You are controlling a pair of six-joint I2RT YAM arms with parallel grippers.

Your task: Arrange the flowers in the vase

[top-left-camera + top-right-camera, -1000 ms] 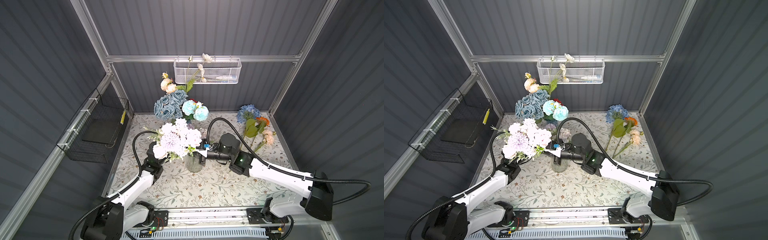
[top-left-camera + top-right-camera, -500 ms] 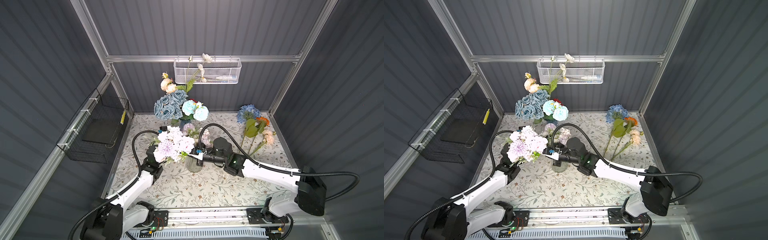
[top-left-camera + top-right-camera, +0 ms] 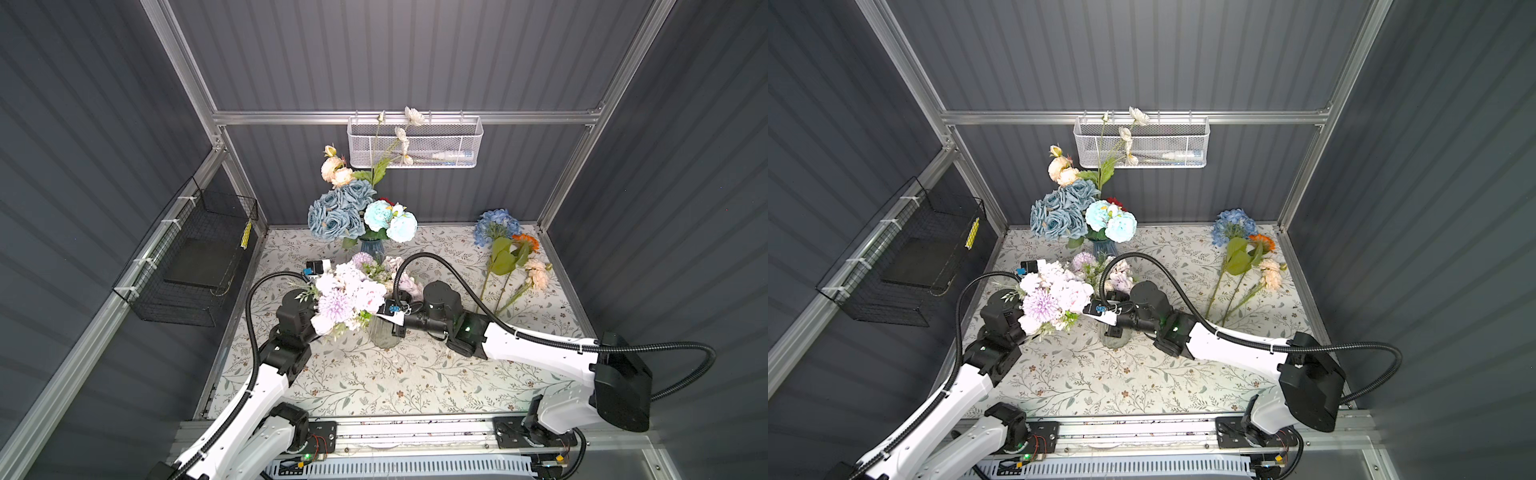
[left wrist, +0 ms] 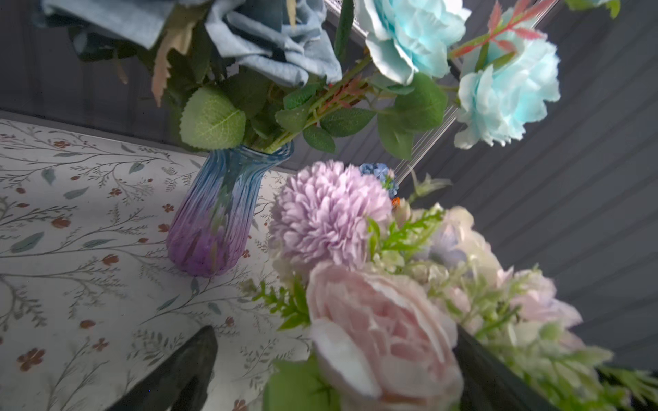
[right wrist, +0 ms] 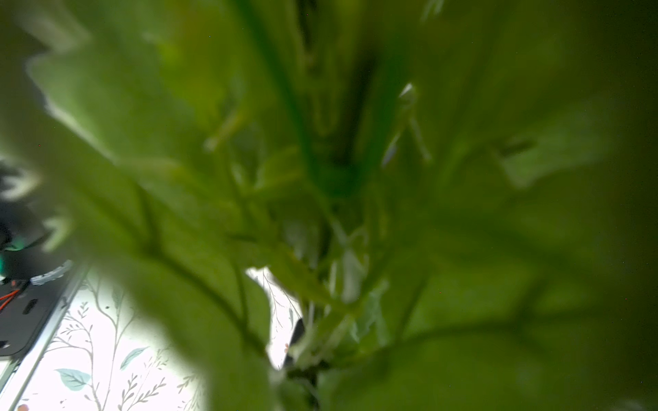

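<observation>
My right gripper holds the bunch of flowers above the clear glass vase (image 3: 384, 336) just below, so it will next lower the flowers' stems into it and release them.
My right gripper (image 3: 390, 316) (image 3: 1105, 316) is shut on the stems of a pink, white and lilac bunch of flowers (image 3: 349, 297) (image 3: 1054, 297) just above a clear glass vase (image 3: 384, 336) (image 3: 1115, 337). In the right wrist view, blurred green leaves (image 5: 356, 178) fill the frame around that gripper (image 5: 302, 356). The bunch leans left over my left gripper (image 3: 326, 277) (image 3: 1040, 276), which is open. Its dark fingers (image 4: 185, 370) stand wide apart with a pink bloom (image 4: 377, 331) between them. A blue-purple vase (image 3: 371, 248) (image 4: 220, 217) at the back holds dusty-blue roses (image 3: 336, 214) and aqua blooms (image 3: 390, 220).
A blue hydrangea (image 3: 496, 224), an orange head (image 3: 525, 242) and a cream bloom (image 3: 537, 274) lie on the tablecloth (image 3: 395, 382) at the right. A white mesh basket (image 3: 436, 143) hangs on the back wall. A black wire basket (image 3: 195, 266) hangs on the left wall.
The right arm has carried the bunch leftward and lower, over the clear vase. The blooms now lean across the left gripper. The left arm has drawn back toward the front left.
</observation>
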